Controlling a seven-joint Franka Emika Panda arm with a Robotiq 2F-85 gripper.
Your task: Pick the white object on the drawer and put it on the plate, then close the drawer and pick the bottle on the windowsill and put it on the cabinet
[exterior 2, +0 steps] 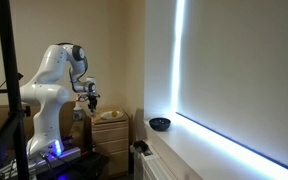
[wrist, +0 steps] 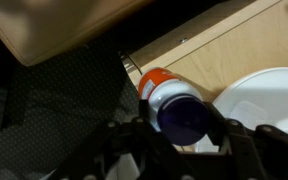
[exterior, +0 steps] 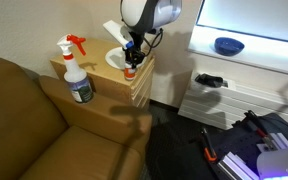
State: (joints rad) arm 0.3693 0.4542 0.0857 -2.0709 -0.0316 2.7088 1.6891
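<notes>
I should move my gripper toward the plate and down next and let go of the small bottle, because the bare cabinet top [exterior: 122, 75] [wrist: 202, 70] is below, to the right in the wrist view.
My gripper [wrist: 177, 128] is shut on a small white bottle [wrist: 174, 100] with an orange label and a dark blue cap. In the wrist view the bottle is upright over the wooden cabinet top [wrist: 234, 40], just beside the white plate [wrist: 269, 100]. In an exterior view the gripper [exterior: 132, 60] holds the bottle [exterior: 130, 72] at the cabinet's [exterior: 134, 88] near edge, next to the plate [exterior: 115, 61]. It also shows in an exterior view [exterior 2: 92, 100]. The top drawer is just under the cabinet top, but I cannot make out whether it is open.
A spray bottle [exterior: 76, 72] with a red trigger stands on the armrest of a brown sofa [exterior: 24, 120] beside the cabinet. A blue bowl [exterior: 228, 45] sits on the windowsill. A white low unit [exterior: 219, 100] carries a black item [exterior: 209, 80].
</notes>
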